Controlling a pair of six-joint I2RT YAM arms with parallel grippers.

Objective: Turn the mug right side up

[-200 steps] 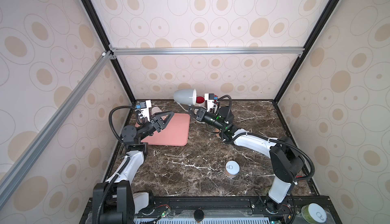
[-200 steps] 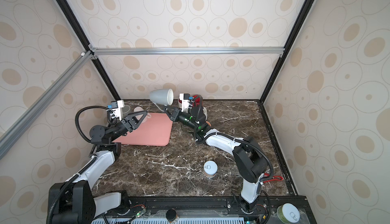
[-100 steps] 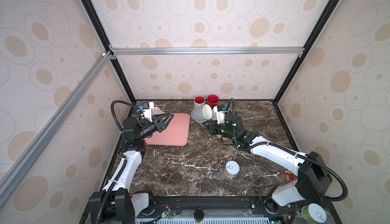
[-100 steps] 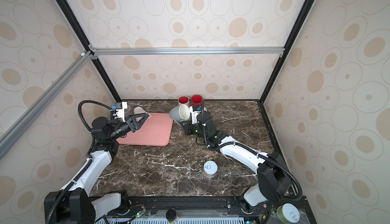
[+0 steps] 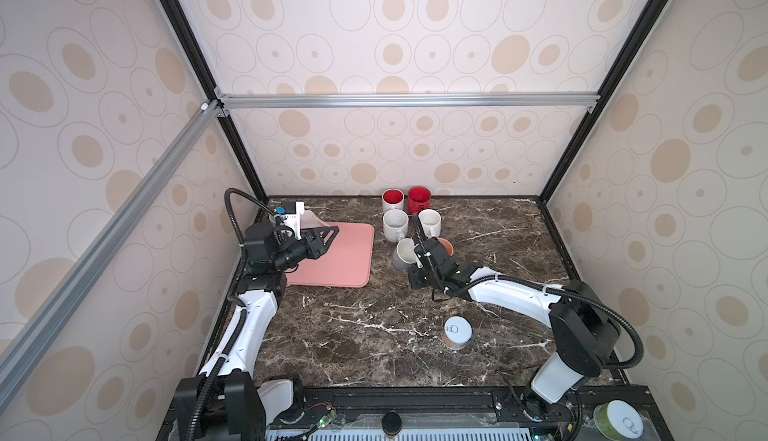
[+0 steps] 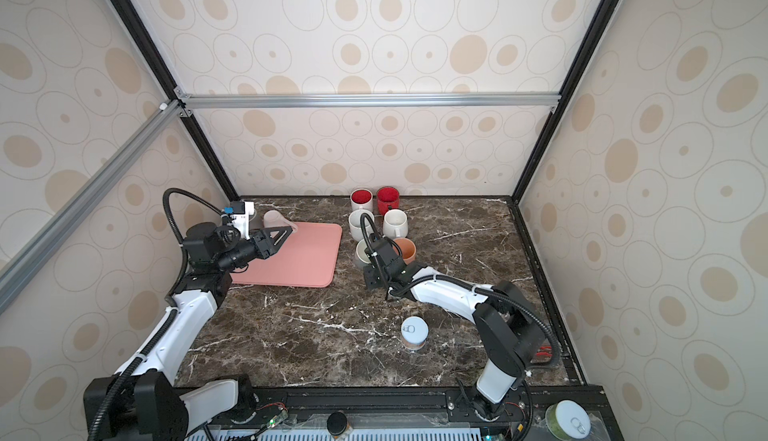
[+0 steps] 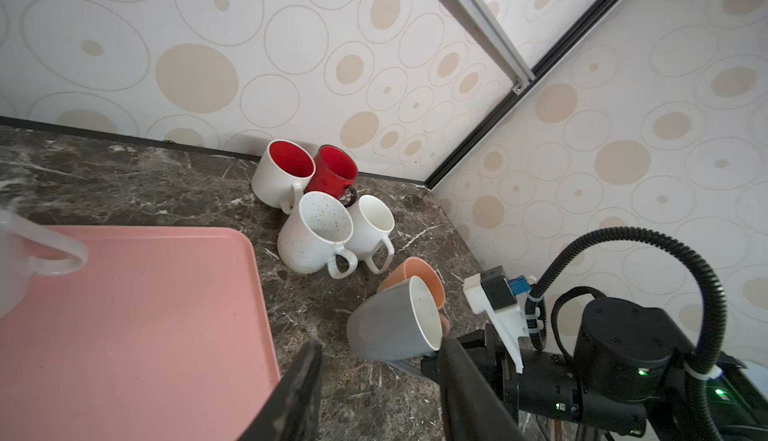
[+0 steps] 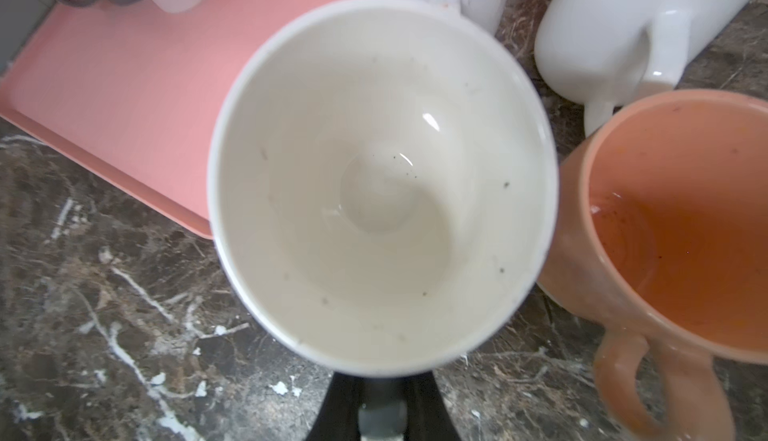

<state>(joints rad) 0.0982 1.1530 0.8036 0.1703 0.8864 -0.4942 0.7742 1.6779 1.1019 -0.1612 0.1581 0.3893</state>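
Observation:
Next, my right gripper will move downward, tilting the mug's base onto the tabletop between tray and orange mug to release the handle, because the mug still leans.
The mug (image 5: 402, 254) (image 6: 364, 252) is grey outside and white inside. It hangs tilted just left of an orange mug, and its mouth (image 8: 382, 177) fills the right wrist view. My right gripper (image 5: 412, 265) (image 6: 375, 267) (image 8: 382, 395) is shut on its grey handle. In the left wrist view the mug (image 7: 390, 326) leans with its mouth toward the right arm; whether its base touches the table I cannot tell. My left gripper (image 5: 332, 233) (image 6: 291, 229) (image 7: 380, 360) hovers open over the pink tray (image 5: 345, 256) with nothing between its fingers.
Behind the grey mug stand a speckled white mug (image 5: 395, 225), a white mug (image 5: 430, 222), a white mug with a red inside (image 5: 392, 201) and a red mug (image 5: 419, 200). The orange mug (image 5: 446, 246) is close on its right. A pale mug (image 5: 309, 219) sits at the tray's far corner, a white-lidded can (image 5: 457, 332) nearer the front.
My right arm has carried the grey mug down from high at the back to low beside the orange mug, turning its mouth upward. My left arm has drawn back and risen a little.

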